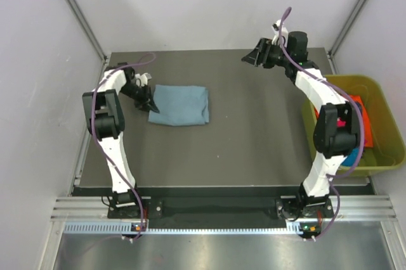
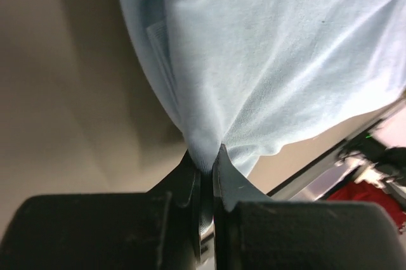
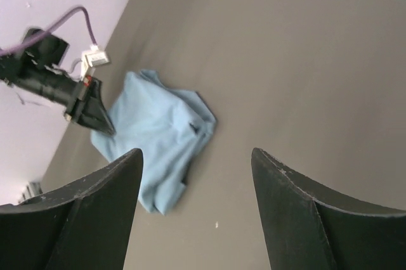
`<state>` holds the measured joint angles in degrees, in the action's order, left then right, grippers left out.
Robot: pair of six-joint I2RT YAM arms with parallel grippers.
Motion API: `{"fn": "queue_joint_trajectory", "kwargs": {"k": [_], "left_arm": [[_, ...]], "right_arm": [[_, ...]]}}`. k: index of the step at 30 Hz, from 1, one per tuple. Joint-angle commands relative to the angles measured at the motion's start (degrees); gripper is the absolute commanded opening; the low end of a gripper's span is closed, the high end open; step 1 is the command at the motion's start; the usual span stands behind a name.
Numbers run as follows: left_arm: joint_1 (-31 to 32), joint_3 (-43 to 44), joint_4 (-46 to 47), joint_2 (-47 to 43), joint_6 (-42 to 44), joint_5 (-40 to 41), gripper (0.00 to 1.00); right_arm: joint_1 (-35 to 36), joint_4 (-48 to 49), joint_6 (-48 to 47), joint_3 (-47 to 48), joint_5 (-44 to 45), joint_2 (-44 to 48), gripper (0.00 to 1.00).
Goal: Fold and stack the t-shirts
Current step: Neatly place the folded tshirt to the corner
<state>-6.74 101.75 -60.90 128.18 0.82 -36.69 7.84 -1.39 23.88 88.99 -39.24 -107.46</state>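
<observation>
The shirt lies folded. My left gripper drags it back next, toward the left in the top view, onto the table's near corner and releases it.
A folded grey-blue t-shirt [image 1: 180, 105] lies on the dark table, left of centre. My left gripper [image 1: 152, 106] is shut on the shirt's left edge; in the left wrist view the cloth [image 2: 273, 61] is pinched between the closed fingertips [image 2: 222, 168]. My right gripper [image 1: 248, 58] is open and empty, raised over the far right of the table. The right wrist view shows the shirt [image 3: 158, 140] far below between its spread fingers, with the left gripper [image 3: 95, 118] at the shirt's edge. Orange, magenta and turquoise shirts [image 1: 354, 118] lie in the bin.
An olive-yellow bin [image 1: 380, 102] stands beside the table at the right, behind the right arm. White walls enclose the table on three sides. A metal rail [image 1: 222, 210] runs along the near edge.
</observation>
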Motion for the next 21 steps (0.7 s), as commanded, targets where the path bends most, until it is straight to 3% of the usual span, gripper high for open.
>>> {"fn": "queue_joint_trajectory", "kwargs": {"k": [1, 13, 21], "left_arm": [[-0.46, 3.36, -13.00, -5.57, 8.93, 7.05, 0.00], [-5.21, -11.03, -19.51, -24.09, 21.67, 24.73, 0.00], [-15.31, -22.20, -14.17, -35.18, 27.74, 34.03, 0.00]], "right_arm": [[0.08, -2.74, -4.80, -3.90, 1.45, 5.85, 0.70], [-5.72, -3.54, -3.84, -17.78, 1.01, 20.62, 0.71], [-9.50, -1.52, -1.56, -23.24, 0.31, 25.28, 0.70]]}}
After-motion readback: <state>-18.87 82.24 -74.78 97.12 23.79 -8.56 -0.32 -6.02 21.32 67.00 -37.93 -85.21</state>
